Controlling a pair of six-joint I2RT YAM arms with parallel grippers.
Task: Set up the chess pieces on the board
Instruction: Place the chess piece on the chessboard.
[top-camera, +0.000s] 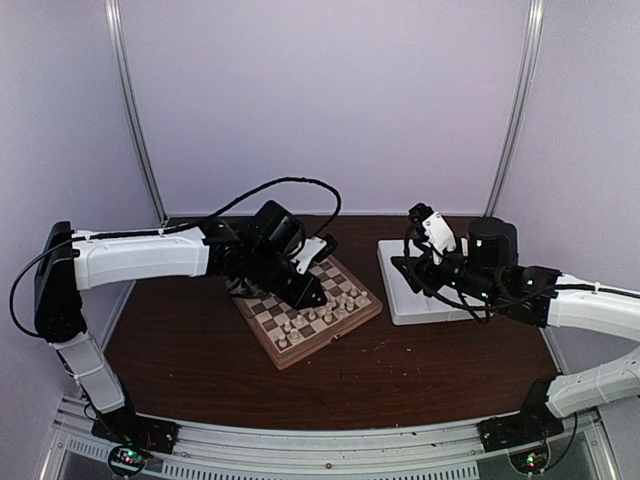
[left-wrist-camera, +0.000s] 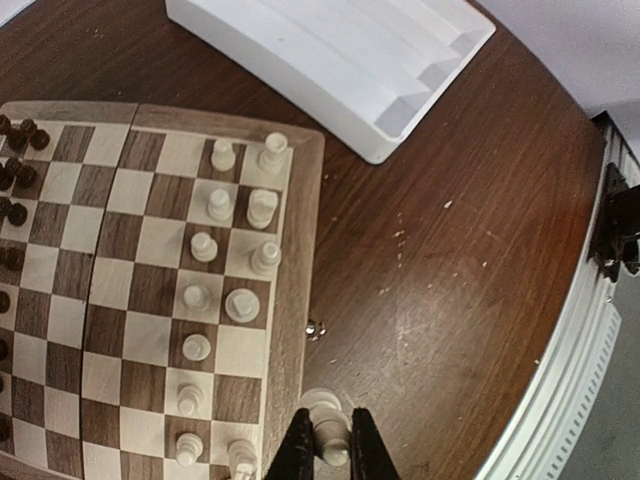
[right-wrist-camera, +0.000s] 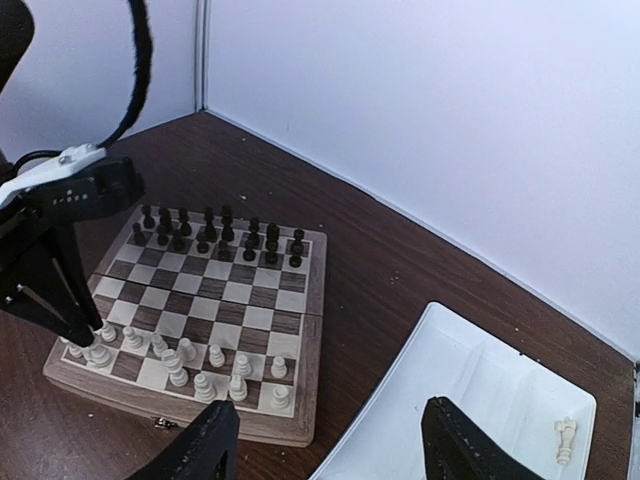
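Next, the left gripper moves down onto the empty dark rim-side square (top-camera: 306, 332) (left-wrist-camera: 237, 398) and releases the piece, since that square lies below and to the left in the wrist view.
The board (top-camera: 283, 352) lies mid-table, with dark pieces (right-wrist-camera: 210, 232) in its far rows and several cream-white pieces (left-wrist-camera: 222, 205) in two rows along one rim. My left gripper (left-wrist-camera: 330, 428) is shut on one cream-white piece (left-wrist-camera: 322, 402), held over the edge of the board's rim (left-wrist-camera: 295, 300) near a corner. In the top view, my left gripper (top-camera: 308, 296) is low over the board. My right gripper (right-wrist-camera: 328, 450) is open and empty above the white tray (right-wrist-camera: 480, 400). One cream-white piece (right-wrist-camera: 566, 440) lies in that tray.
The white tray (top-camera: 400, 300) stands right of the board, close to its corner. A small metal clasp (left-wrist-camera: 316, 328) sticks out of the board's rim. Bare brown table (top-camera: 420, 370) lies in front of the board and tray. White walls enclose the back and sides.
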